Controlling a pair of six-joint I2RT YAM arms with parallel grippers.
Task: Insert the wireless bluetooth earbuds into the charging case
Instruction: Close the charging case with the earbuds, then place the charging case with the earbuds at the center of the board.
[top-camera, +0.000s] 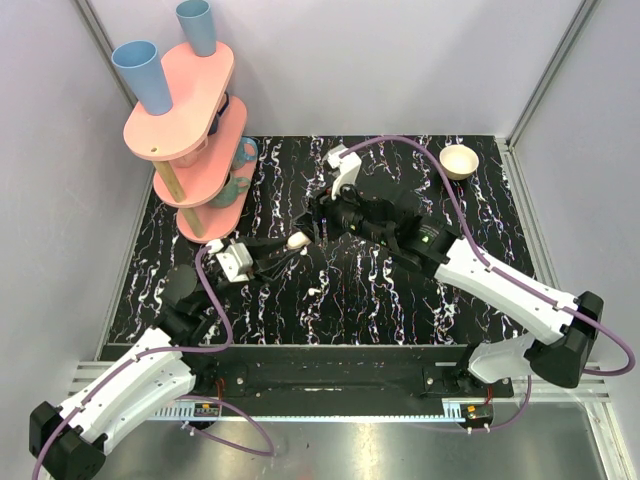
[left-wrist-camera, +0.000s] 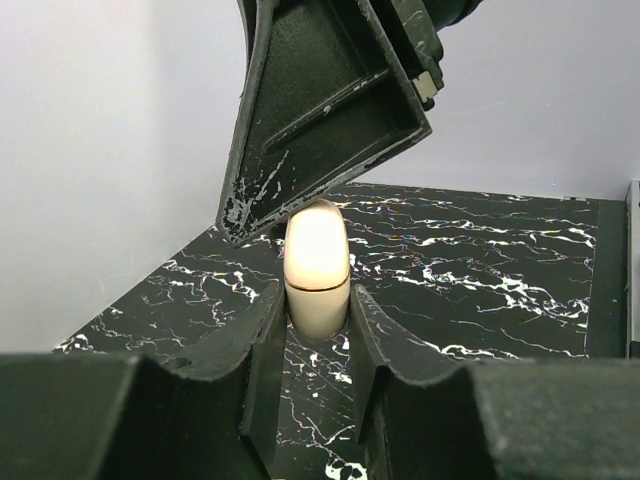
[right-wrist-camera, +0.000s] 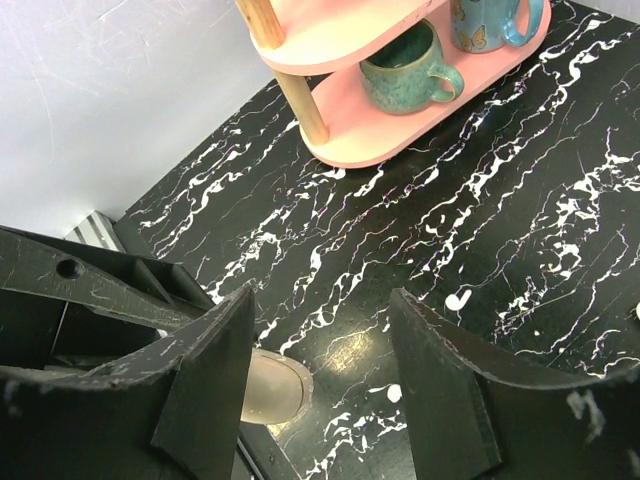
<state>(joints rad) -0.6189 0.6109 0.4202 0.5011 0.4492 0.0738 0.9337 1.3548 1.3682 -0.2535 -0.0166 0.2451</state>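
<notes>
I should tilt my left gripper's fingers down, lower the charging case (top-camera: 297, 240) and release it on the open tabletop between rack and earbud.
My left gripper (top-camera: 285, 248) (left-wrist-camera: 317, 300) is shut on the cream charging case (top-camera: 297, 240) (left-wrist-camera: 317, 270), pinching its lower half and holding it upright. A seam runs around the case and its lid looks closed. My right gripper (top-camera: 318, 218) (right-wrist-camera: 320, 300) hangs open just over the case (right-wrist-camera: 275, 388), with one black finger (left-wrist-camera: 320, 110) touching its top. One tiny white earbud (top-camera: 315, 291) lies on the black marbled table (top-camera: 400, 300) in front of both grippers. Nothing sits between the right fingers. I see no other earbud for certain among the white marbling.
A pink three-tier rack (top-camera: 185, 110) with blue cups (top-camera: 145, 75) and a teal mug (right-wrist-camera: 405, 70) stands at the back left. A cream bowl (top-camera: 459, 160) sits at the back right. Grey walls close three sides.
</notes>
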